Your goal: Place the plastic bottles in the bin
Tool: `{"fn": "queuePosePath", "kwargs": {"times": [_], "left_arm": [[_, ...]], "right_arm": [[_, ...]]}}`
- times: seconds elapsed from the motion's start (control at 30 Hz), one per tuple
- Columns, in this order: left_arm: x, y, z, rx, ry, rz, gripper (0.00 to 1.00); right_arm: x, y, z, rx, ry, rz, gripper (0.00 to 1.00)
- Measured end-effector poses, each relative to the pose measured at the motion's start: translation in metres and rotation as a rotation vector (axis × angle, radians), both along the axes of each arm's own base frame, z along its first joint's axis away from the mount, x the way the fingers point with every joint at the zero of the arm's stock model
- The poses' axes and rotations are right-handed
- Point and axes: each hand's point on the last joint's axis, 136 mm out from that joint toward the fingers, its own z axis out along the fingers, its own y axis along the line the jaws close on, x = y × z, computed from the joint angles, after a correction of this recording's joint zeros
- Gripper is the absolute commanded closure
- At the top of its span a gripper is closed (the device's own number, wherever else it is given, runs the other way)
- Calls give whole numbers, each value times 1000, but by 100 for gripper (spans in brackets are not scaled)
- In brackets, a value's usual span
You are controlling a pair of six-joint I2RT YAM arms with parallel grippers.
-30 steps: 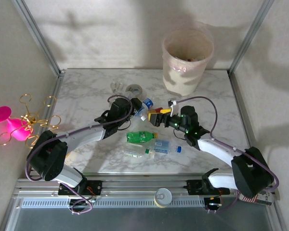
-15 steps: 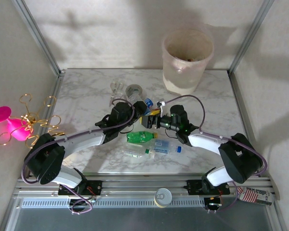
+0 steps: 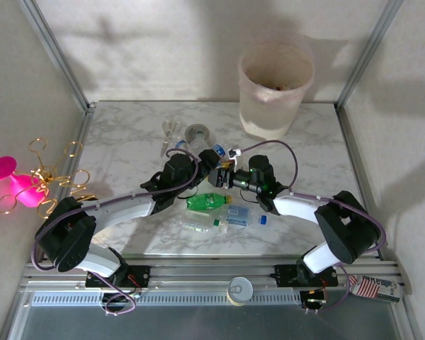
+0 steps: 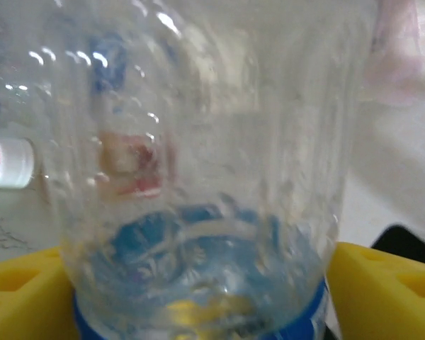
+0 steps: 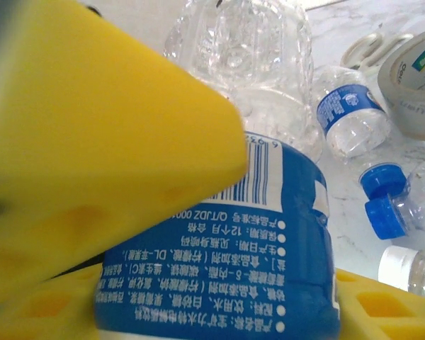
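Observation:
The bin's rim stands well above the tabletop, so my right gripper will next lift the blue-labelled bottle up and outward over the bin's opening [image 3: 277, 69] and release it.
A clear plastic bottle [image 5: 269, 212] with a blue label hangs between the two grippers at mid-table. My right gripper [image 5: 212, 283] has its yellow fingers [image 5: 92, 142] pressed on the label. My left gripper [image 4: 198, 290] stands wide at the same bottle [image 4: 198, 142], its yellow fingers [image 4: 382, 290] at the picture's edges. From above, the left gripper [image 3: 200, 166] and the right gripper [image 3: 224, 177] meet nose to nose. A green bottle [image 3: 207, 202] and two clear ones [image 3: 198, 225] [image 3: 244, 216] lie just in front. The bin [image 3: 251, 113] stands at the back right.
A grey tape roll [image 3: 196, 133] and scissors [image 3: 168, 130] lie behind the grippers, with more clear bottles [image 5: 347, 117] and blue caps [image 5: 382, 205] beside them. Metal posts frame the table's back corners. A pink and gold toy [image 3: 28, 184] hangs at the left wall.
My right gripper has moved left up to the left gripper and closed on the bottle it held. The left gripper's fingers have spread apart.

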Motion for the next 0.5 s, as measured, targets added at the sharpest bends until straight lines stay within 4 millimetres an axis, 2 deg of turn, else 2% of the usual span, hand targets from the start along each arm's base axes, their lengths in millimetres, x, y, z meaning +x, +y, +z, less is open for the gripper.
{"fn": "queuePosePath", "kwargs": {"times": [0.13, 0.23, 0.4, 0.5], "left_arm": [[-3, 2, 9, 5, -19, -4, 0], [-1, 17, 21, 18, -44, 29, 0], [12, 69, 56, -3, -129, 166, 0], [12, 101, 61, -8, -153, 244, 0]], "right_arm": [[4, -4, -1, -15, -7, -33, 46], [9, -12, -3, -48, -12, -80, 47], [22, -38, 1, -106, -27, -178, 47], [33, -59, 12, -126, -50, -243, 47]]}}
